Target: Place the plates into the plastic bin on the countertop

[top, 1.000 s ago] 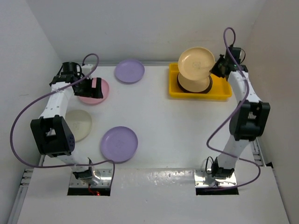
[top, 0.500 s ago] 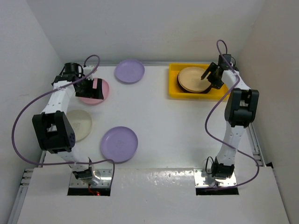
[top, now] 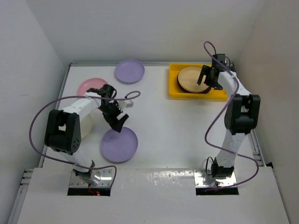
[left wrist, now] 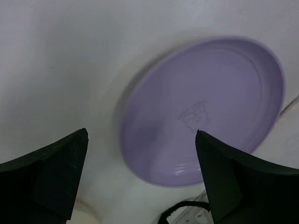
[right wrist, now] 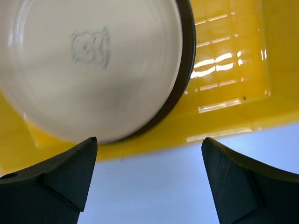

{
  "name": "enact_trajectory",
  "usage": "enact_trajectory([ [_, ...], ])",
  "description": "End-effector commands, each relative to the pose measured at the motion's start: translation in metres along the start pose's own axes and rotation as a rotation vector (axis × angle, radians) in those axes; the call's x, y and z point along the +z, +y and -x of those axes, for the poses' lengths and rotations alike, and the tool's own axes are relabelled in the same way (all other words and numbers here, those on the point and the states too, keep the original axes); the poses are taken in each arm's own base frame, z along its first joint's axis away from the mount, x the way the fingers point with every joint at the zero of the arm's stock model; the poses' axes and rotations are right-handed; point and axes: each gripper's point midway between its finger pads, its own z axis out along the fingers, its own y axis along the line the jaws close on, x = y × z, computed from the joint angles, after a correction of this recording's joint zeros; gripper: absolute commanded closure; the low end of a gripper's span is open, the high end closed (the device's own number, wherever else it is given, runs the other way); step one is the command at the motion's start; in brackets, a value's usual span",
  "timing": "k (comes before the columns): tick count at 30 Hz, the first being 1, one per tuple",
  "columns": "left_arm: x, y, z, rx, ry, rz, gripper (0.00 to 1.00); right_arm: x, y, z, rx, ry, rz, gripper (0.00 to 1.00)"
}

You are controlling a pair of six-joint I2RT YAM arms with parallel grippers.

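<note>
My open left gripper should lower onto the near lilac plate's far rim, already below the gap between its fingers.
The yellow plastic bin [top: 221, 93] stands at the back right of the white countertop [top: 173, 126]. In it a tan plate [top: 190, 78] lies on a dark-rimmed plate. My right gripper [top: 209, 77] hovers open over the plate's right edge, holding nothing. The right wrist view shows the pale plate [right wrist: 93, 65], its dark rim [right wrist: 186, 79] and the bin wall [right wrist: 224, 109] beyond my right gripper [right wrist: 149, 140]. My left gripper [top: 117, 122] hangs open just above the far edge of the near lilac plate [top: 119, 145]. In the left wrist view that lilac plate [left wrist: 205, 116] lies below my empty left gripper [left wrist: 141, 132].
A pink plate [top: 90, 86] lies at the back left and a second lilac plate [top: 130, 71] at the back centre. A cream plate [top: 87, 126] sits at the left, partly under the left arm. Purple cables loop beside both arms.
My right gripper let go of the tan plate, which now lies flat on the stack in the bin, and opened. My left arm swung from the pink plate to the near lilac plate.
</note>
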Motion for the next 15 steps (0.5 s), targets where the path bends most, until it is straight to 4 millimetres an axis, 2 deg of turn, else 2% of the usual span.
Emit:
enact_trajectory([
  [1, 0.014, -0.004, -0.026, 0.066, 0.106, 0.03, 0.05, -0.066, 0.01, 0.025, -0.06, -0.178, 0.033, 0.09],
  [2, 0.022, 0.003, -0.026, 0.044, 0.111, 0.073, 0.09, -0.084, 0.028, 0.022, -0.077, -0.202, 0.088, 0.09],
  [3, 0.028, 0.011, -0.039, 0.022, 0.162, 0.116, 0.12, -0.088, 0.032, 0.024, -0.076, -0.23, 0.108, 0.09],
  [4, 0.033, 0.012, -0.041, 0.02, 0.177, 0.131, 0.14, -0.092, 0.036, 0.005, -0.091, -0.208, 0.129, 0.09],
  [5, 0.033, 0.02, -0.035, 0.005, 0.157, 0.171, 0.19, -0.105, 0.044, 0.004, -0.095, -0.233, 0.152, 0.09],
  [6, 0.038, 0.021, -0.041, 0.012, 0.185, 0.183, 0.22, -0.113, 0.051, -0.002, -0.097, -0.245, 0.174, 0.09],
  [7, 0.041, 0.019, -0.041, 0.024, 0.19, 0.188, 0.25, -0.112, 0.051, -0.013, -0.1, -0.231, 0.178, 0.09],
  [8, 0.042, 0.022, -0.038, 0.02, 0.175, 0.199, 0.33, -0.117, 0.057, -0.022, -0.103, -0.227, 0.203, 0.09],
  [9, 0.044, 0.021, -0.039, 0.028, 0.18, 0.204, 0.37, -0.129, 0.077, -0.028, -0.13, -0.239, 0.257, 0.09],
  [10, 0.044, 0.021, -0.039, 0.028, 0.18, 0.204, 0.4, -0.127, 0.074, -0.033, -0.137, -0.234, 0.259, 0.11],
  [11, 0.044, 0.022, -0.037, 0.031, 0.173, 0.208, 0.48, -0.135, 0.089, -0.047, -0.199, -0.228, 0.301, 0.11],
  [12, 0.049, 0.017, -0.036, 0.027, 0.164, 0.173, 0.52, -0.134, 0.094, -0.053, -0.217, -0.22, 0.317, 0.12],
  [13, 0.05, 0.013, -0.036, 0.024, 0.162, 0.15, 0.57, -0.131, 0.097, -0.069, -0.241, -0.189, 0.341, 0.13],
  [14, 0.053, 0.008, -0.038, 0.018, 0.165, 0.123, 0.71, -0.136, 0.106, -0.076, -0.276, -0.189, 0.377, 0.13],
  [15, 0.05, 0.003, -0.031, 0.006, 0.14, 0.081, 0.8, -0.147, 0.131, -0.09, -0.317, -0.153, 0.537, 0.13],
])
